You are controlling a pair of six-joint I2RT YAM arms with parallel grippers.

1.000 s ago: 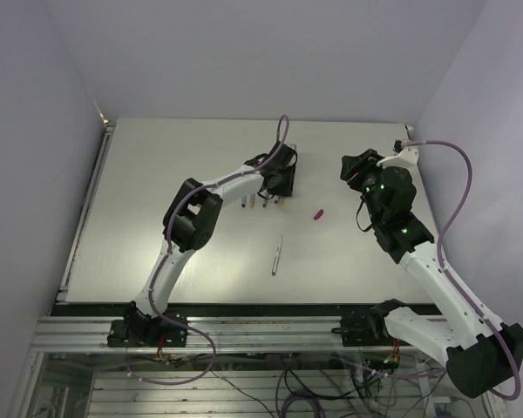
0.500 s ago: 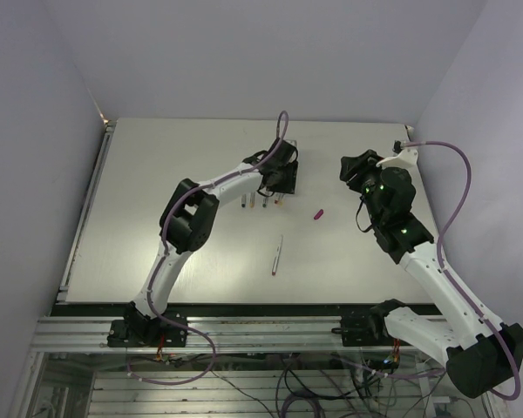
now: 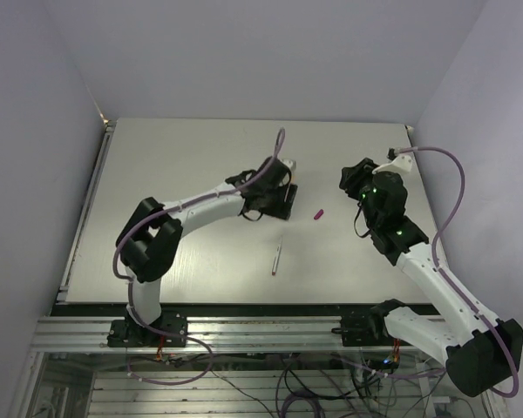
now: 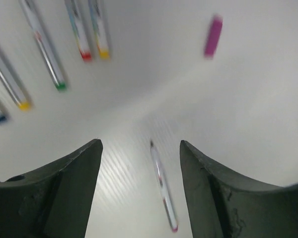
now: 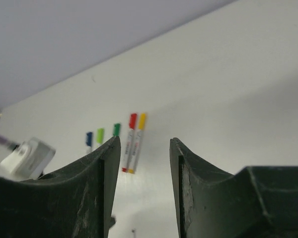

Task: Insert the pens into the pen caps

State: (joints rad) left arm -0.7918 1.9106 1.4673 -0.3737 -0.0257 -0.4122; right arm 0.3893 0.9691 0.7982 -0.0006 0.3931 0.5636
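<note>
I need to draw the open fingers of my left gripper back toward my base to the white pen below and lower them over its barrel's middle [image 3: 277,256] [image 4: 162,186].
A single thin white pen [image 3: 277,258] [image 4: 163,186] lies alone on the table; in the left wrist view it sits below and between my left gripper's open jaws, untouched. A magenta pen cap [image 3: 318,213] [image 4: 213,35] rests to its right. My left gripper [image 3: 275,200] [image 4: 140,144] hovers open and empty over a row of several pens [image 4: 79,29] with coloured ends. The right wrist view shows that row [image 5: 131,141] with blue, green, red and yellow caps on. My right gripper [image 3: 349,178] [image 5: 144,140] is open, empty, off to the right of the cap.
The table's back edge meets the lilac wall [image 3: 261,52]. Purple cables [image 3: 458,183] loop off both arms. The left arm's elbow [image 3: 148,239] juts over the table's left half. A white part [image 5: 25,156] of the left wrist shows at the right wrist view's left edge.
My left gripper has opened wider and let go of what it held. The left arm's elbow swung left and toward the near edge. The right arm shifted slightly nearer.
</note>
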